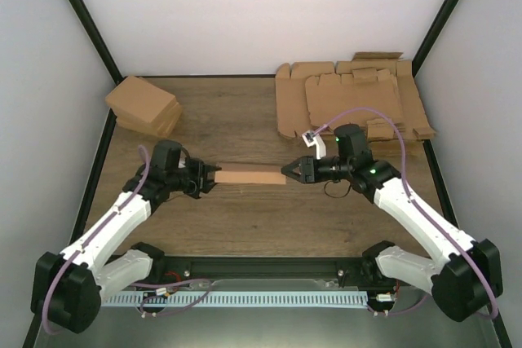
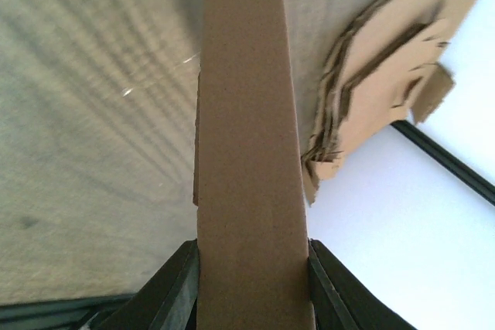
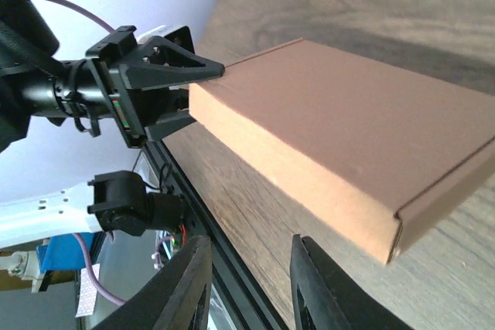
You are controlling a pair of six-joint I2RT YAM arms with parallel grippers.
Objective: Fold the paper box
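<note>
I will next lift the box (image 1: 251, 174) outward and left in the top view with my left gripper and release it atop the compact brown cartons' pile, since it's closed.
The paper box (image 1: 251, 174) is a flat, closed brown carton lying lengthwise between the two arms at mid-table. My left gripper (image 1: 210, 175) holds its left end. In the left wrist view the box (image 2: 247, 152) fills the gap, and both black fingers (image 2: 179, 284) press on its sides. My right gripper (image 1: 287, 172) is at the box's right end. In the right wrist view its jaws (image 3: 249, 268) stand apart with only tabletop between them. There the box (image 3: 348, 144) lies just beside the right finger, and the left gripper (image 3: 197, 75) clamps its far end.
A thick pile of flat die-cut cardboard sheets (image 1: 351, 99) lies at the back right, also seen in the left wrist view (image 2: 379, 59). A pile of compact brown cartons (image 1: 145, 106) sits at the back left. Black frame posts and white walls bound the wooden table (image 1: 245, 132).
</note>
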